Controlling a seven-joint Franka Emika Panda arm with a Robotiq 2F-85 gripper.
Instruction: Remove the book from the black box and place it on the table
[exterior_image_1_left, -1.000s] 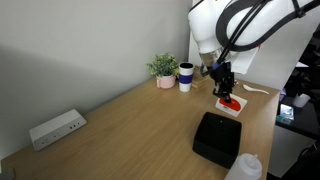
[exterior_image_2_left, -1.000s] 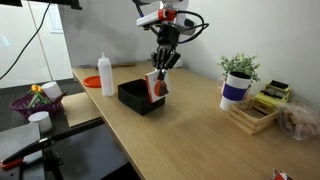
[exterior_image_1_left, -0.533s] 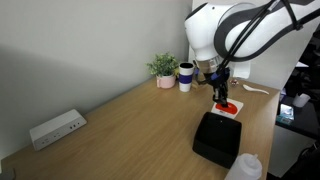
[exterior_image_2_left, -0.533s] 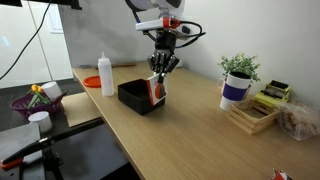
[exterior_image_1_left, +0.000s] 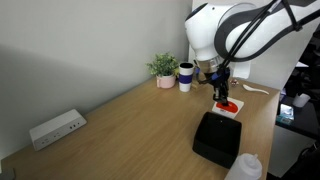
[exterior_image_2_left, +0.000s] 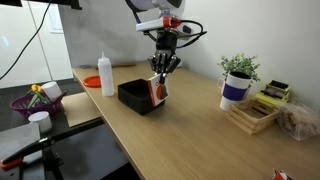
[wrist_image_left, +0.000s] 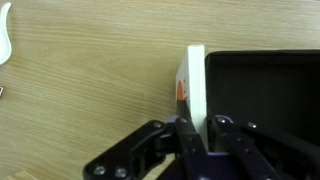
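Note:
My gripper moves down beside the black box (exterior_image_1_left: 216, 138) next to set the book on the bare table and release it. The book already hangs outside the box's rim.
My gripper (wrist_image_left: 196, 128) is shut on the book (wrist_image_left: 192, 80), a thin white book with a red-orange patch, held on edge. The book hangs outside the black box (wrist_image_left: 265, 95), right beside its rim, low over the wooden table (wrist_image_left: 80, 90). In both exterior views the gripper (exterior_image_1_left: 222, 92) (exterior_image_2_left: 159, 74) holds the book (exterior_image_1_left: 229, 104) (exterior_image_2_left: 157, 90) upright next to the black box (exterior_image_1_left: 216, 138) (exterior_image_2_left: 135, 96). I cannot tell whether the book's lower edge touches the table (exterior_image_1_left: 130, 125).
A white squeeze bottle (exterior_image_2_left: 105, 74) stands by the box. A potted plant (exterior_image_1_left: 164, 70) and a mug (exterior_image_1_left: 186, 76) stand at the far edge; a power strip (exterior_image_1_left: 56, 128) lies by the wall. A wooden rack (exterior_image_2_left: 252, 112) and a purple basket (exterior_image_2_left: 35, 99) are off to the sides.
Over the last second the arm carried the book down and a little sideways, lower beside the box. Since half a second ago nothing has visibly moved.

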